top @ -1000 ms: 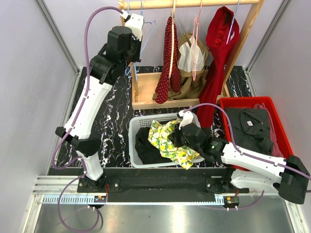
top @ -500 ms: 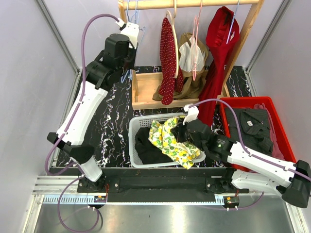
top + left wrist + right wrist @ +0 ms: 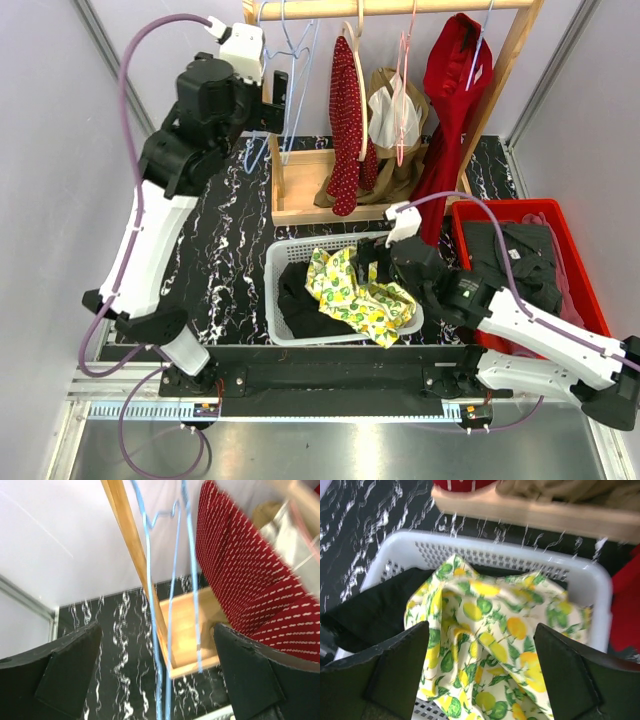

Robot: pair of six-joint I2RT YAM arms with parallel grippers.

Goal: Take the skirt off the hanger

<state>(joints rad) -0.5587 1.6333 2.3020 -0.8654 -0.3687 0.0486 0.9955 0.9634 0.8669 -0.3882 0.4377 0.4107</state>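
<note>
The wooden hanger still has the red dotted garment on it, so I will move my left gripper to the right in the top view, from the bare hanger (image 3: 285, 60) onto the wooden hanger.
The skirt (image 3: 360, 295), yellow-and-green lemon print, lies crumpled in the white basket (image 3: 275, 258), draped over its front rim. My right gripper (image 3: 368, 250) hovers just above it, open; in the right wrist view the skirt (image 3: 490, 630) lies loose between the spread fingers of the gripper (image 3: 480, 650). The bare blue wire hanger (image 3: 285, 60) hangs from the wooden rail (image 3: 390, 8). My left gripper (image 3: 278, 95) is raised beside it, open. In the left wrist view the hanger (image 3: 172, 580) passes between the wide fingers of the gripper (image 3: 157, 650), touching neither.
Other hangers on the rail carry a red dotted garment (image 3: 345, 110), a beige and white one (image 3: 390, 130) and a red dress (image 3: 455, 90). A black garment (image 3: 300, 300) lies under the skirt. A red bin (image 3: 580, 270) with dark clothing stands at the right.
Both grippers have gone from shut to open. The left one let go of the blue hanger at the rail and swung left; the right one dropped the skirt into the basket and rose.
</note>
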